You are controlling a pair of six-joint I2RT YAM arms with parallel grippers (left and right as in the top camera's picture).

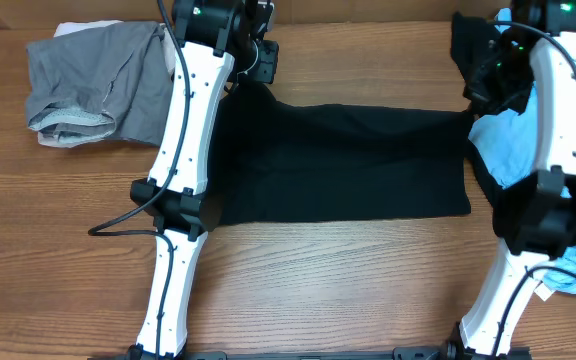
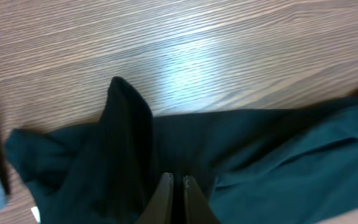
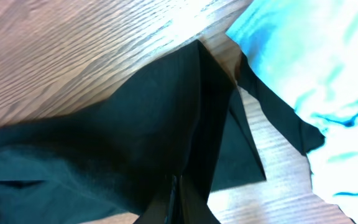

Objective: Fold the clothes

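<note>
My right gripper lowers and draws back next to release the raised cloth by the black garment's near corner (image 1: pixel 459 207) (image 3: pixel 252 173), which lies below and back of the gripper.
A black garment (image 1: pixel 343 165) lies spread across the middle of the table, stretched between my two grippers. My left gripper (image 1: pixel 253 75) is shut on its far left corner, seen in the left wrist view (image 2: pixel 176 180) with black cloth (image 2: pixel 129 143) pinched between the fingers. My right gripper (image 1: pixel 488 90) is shut on the far right corner, seen in the right wrist view (image 3: pixel 179 183) with the black cloth (image 3: pixel 135 130) bunched up around the fingers. Both corners are lifted well off the table.
A grey garment (image 1: pixel 93 80) lies crumpled at the far left. A light blue garment (image 1: pixel 513 150) lies at the right under the right arm, also in the right wrist view (image 3: pixel 316 62). Another dark cloth (image 1: pixel 468 40) lies at the far right.
</note>
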